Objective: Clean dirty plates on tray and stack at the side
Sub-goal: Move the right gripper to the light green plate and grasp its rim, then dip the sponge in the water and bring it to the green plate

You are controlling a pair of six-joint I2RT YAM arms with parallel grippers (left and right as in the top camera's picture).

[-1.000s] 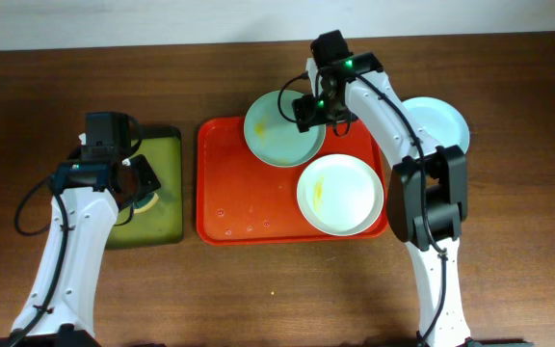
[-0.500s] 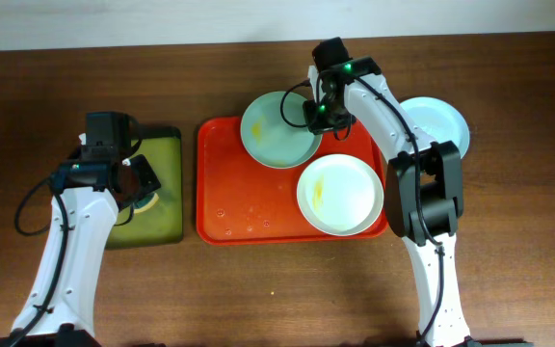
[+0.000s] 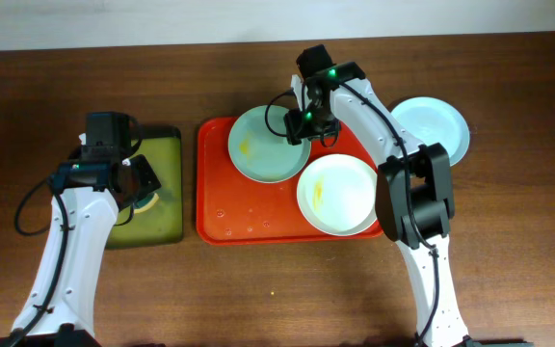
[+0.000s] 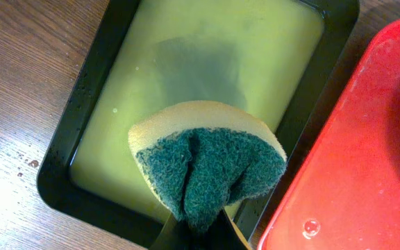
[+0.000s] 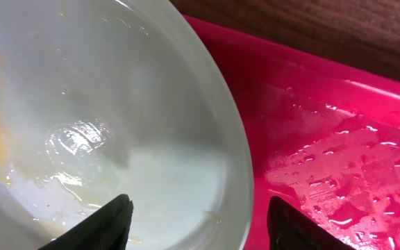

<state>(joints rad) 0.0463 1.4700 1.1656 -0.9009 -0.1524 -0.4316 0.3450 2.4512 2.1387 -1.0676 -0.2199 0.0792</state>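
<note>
My right gripper draws its two fingers together next onto the mint plate's rim facing the pale blue plate, since that rim is already between its open fingers.
The pale mint green plate [image 3: 266, 146] with a yellow smear lies at the back left of the red tray [image 3: 229, 217]. My right gripper [image 3: 303, 118] is open, with its fingers either side of that plate's right rim. The right wrist view shows the wet plate [image 5: 103, 125], the tray [image 5: 325, 139] and the gripper [image 5: 200, 226]. The white plate [image 3: 340, 195], also smeared, lies at the tray's front right. The pale blue plate [image 3: 434, 125] lies on the table to the right of the tray. My left gripper [image 3: 141, 188] [image 4: 200, 232] is shut on a sponge [image 4: 207, 163].
The yellow and green sponge hangs over a black tray [image 3: 167, 207] [image 4: 68, 180] of greenish liquid, left of the red tray's edge [image 4: 353, 173]. Water drops lie on the red tray's front left. A small yellow crumb [image 3: 273, 292] lies on the table in front.
My right gripper has moved left and toward the front, and the mint green plate has slid with it further onto the tray. The left arm has not moved.
</note>
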